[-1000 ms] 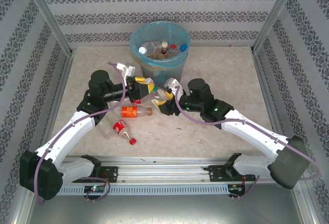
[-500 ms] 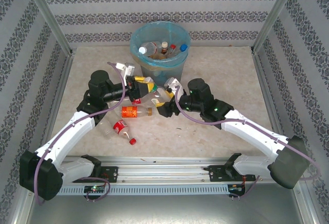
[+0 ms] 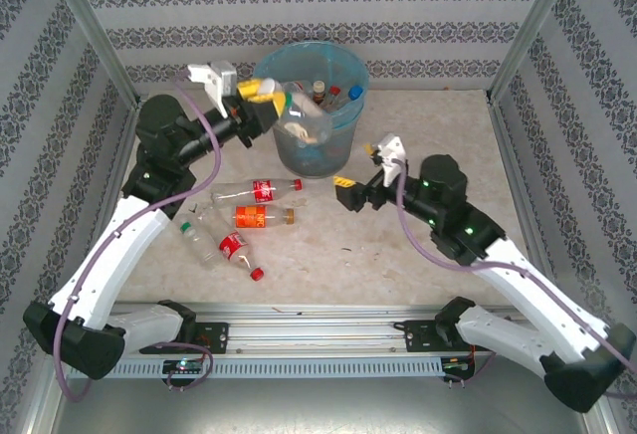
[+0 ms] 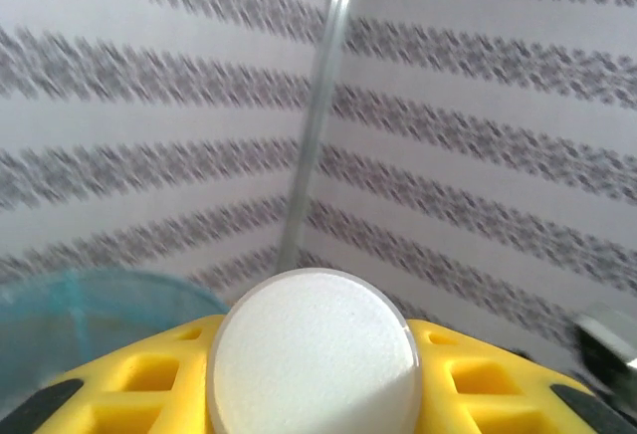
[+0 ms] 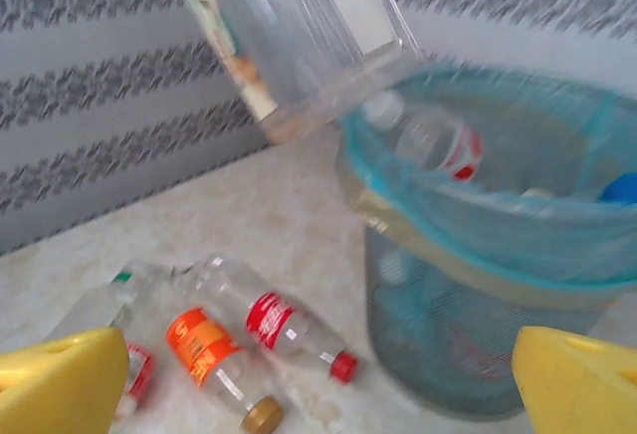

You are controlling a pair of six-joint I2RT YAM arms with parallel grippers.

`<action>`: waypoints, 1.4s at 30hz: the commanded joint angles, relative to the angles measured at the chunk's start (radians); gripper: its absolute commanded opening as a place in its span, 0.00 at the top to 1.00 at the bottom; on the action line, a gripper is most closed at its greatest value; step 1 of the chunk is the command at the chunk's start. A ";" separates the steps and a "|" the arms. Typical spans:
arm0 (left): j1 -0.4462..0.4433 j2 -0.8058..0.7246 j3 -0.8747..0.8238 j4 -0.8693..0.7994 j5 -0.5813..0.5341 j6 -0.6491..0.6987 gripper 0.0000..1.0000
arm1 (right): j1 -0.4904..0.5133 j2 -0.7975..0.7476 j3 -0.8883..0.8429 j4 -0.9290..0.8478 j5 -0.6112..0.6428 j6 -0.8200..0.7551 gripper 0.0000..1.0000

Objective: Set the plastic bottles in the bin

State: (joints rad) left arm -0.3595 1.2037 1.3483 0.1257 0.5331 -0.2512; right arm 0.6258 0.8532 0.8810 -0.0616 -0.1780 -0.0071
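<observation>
Next I need to move my left gripper outward and down into the bin's opening (image 3: 310, 70) (image 4: 105, 329) to release the clear bottle, since its body still hangs over the bin's near rim.
My left gripper (image 3: 269, 96) is shut on a clear plastic bottle (image 3: 302, 121), held tilted over the near-left rim of the bin (image 3: 343, 127). In the left wrist view the bottle's white round end (image 4: 312, 354) sits between the yellow fingers (image 4: 498, 374). My right gripper (image 3: 350, 192) hangs open and empty right of the table's middle, its yellow fingertips (image 5: 60, 384) wide apart. Three bottles lie on the table: one red-labelled (image 3: 257, 191) (image 5: 274, 320), one orange-labelled (image 3: 261, 217) (image 5: 207, 352), one red-capped (image 3: 233, 249). More bottles (image 3: 320, 89) lie inside the bin (image 5: 498, 255).
A fourth, mostly clear bottle (image 3: 192, 232) lies left of the others. Patterned walls and metal posts (image 3: 95, 46) close the table on three sides. The rail (image 3: 318, 332) with both arm bases runs along the near edge.
The right gripper opened, let go of the bottle and drew back to the right. The left arm lifted that bottle from the table's middle up to the bin's rim.
</observation>
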 commanded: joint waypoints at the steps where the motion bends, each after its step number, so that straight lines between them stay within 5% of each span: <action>1: 0.005 0.100 0.066 -0.037 -0.198 0.129 1.00 | -0.008 -0.056 -0.070 0.018 0.116 -0.032 0.02; 5: 0.005 0.249 0.175 -0.008 -0.311 0.210 1.00 | -0.009 -0.090 -0.100 0.013 0.118 -0.020 0.02; 16: 0.002 0.601 0.340 0.123 -0.246 0.402 1.00 | -0.001 -0.122 -0.153 0.015 0.074 0.078 0.02; 32: -0.017 0.912 0.562 -0.036 -0.321 0.561 1.00 | 0.035 -0.147 -0.195 -0.019 0.133 0.120 0.02; 36: -0.017 0.914 0.604 -0.075 -0.315 0.533 0.62 | 0.049 -0.129 -0.183 -0.026 0.143 0.113 0.02; 42: -0.018 0.838 0.628 -0.049 -0.244 0.405 0.50 | 0.071 -0.106 -0.167 -0.022 0.176 0.118 0.02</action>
State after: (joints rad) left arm -0.3840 2.1056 1.9259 0.0937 0.2565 0.2264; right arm 0.6846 0.7437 0.6792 -0.0868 -0.0402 0.1028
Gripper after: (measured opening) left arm 0.494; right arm 0.980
